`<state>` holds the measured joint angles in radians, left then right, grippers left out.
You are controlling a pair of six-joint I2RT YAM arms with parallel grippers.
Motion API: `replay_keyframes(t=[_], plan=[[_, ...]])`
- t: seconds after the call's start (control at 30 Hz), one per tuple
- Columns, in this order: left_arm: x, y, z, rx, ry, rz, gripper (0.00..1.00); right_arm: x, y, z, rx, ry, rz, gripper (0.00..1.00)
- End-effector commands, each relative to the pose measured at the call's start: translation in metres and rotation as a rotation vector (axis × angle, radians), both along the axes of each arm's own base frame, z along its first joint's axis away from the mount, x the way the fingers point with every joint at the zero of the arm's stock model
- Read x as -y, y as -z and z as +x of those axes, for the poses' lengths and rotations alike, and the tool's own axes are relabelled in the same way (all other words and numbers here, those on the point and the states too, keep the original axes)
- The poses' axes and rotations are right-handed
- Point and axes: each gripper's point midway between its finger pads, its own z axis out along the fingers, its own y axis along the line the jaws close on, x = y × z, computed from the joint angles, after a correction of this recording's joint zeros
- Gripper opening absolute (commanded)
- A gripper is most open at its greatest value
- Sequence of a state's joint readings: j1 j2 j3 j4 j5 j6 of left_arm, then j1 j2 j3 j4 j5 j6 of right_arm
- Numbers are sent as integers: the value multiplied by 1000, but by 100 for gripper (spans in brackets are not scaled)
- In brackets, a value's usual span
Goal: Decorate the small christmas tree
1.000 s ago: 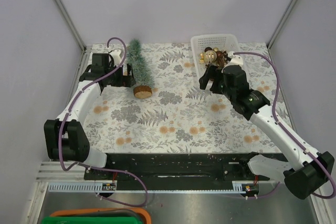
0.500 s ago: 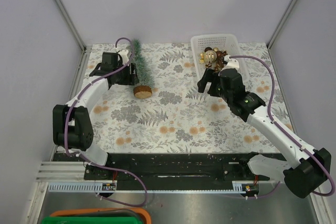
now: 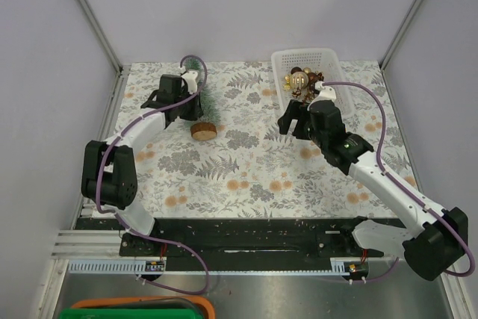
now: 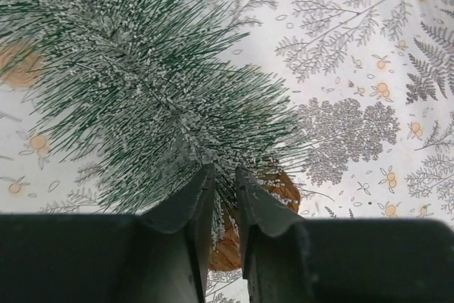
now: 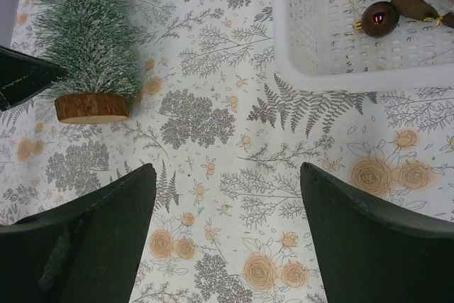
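My right gripper will next go left in the top view and down onto the tree's middle bristles, as the tree lies on its side.
The small christmas tree (image 3: pixel 205 101) lies at the back left of the patterned mat, its round wooden base (image 3: pixel 203 131) toward the front. My left gripper (image 3: pixel 196 107) comes at it from the left. In the left wrist view its jaws (image 4: pixel 223 169) stand close together with the frosted lower bristles (image 4: pixel 142 69) pinched between them, just above the base (image 4: pixel 282 188). My right gripper (image 3: pixel 287 121) hovers open over bare mat between the tree and the basket, with nothing between its fingers (image 5: pixel 227 168). The right wrist view also shows the tree (image 5: pixel 85 26).
A white basket (image 3: pixel 328 57) at the back right holds gold and brown baubles (image 3: pixel 302 80) and bows. Its near wall (image 5: pixel 355 76) lies just beyond my right gripper, with a brown bauble (image 5: pixel 379 18) inside. Grey walls enclose the table on three sides.
My left gripper moved right onto the tree and closed from wide open onto its lower bristles. The right gripper shifted slightly left, away from the basket, and stayed open.
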<state>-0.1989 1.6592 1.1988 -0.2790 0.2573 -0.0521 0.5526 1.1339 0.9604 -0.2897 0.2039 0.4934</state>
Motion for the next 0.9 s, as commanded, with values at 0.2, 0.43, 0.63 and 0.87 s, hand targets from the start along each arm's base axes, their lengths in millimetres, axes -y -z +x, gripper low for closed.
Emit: replay_keyframes(t=[0.2, 0.43, 0.63, 0.87], plan=[[45, -3, -28, 29, 163, -25, 11, -13, -5, 0, 24, -36, 38, 87], [82, -16, -91, -45, 317, -135, 14, -9, -5, -4, 21, -28, 26, 86], [102, -27, -147, -110, 441, -259, 28, -11, 4, -1, 4, -28, 19, 85], [100, -40, -168, -79, 496, -261, 99, -36, 10, 17, -18, -88, 33, 85]])
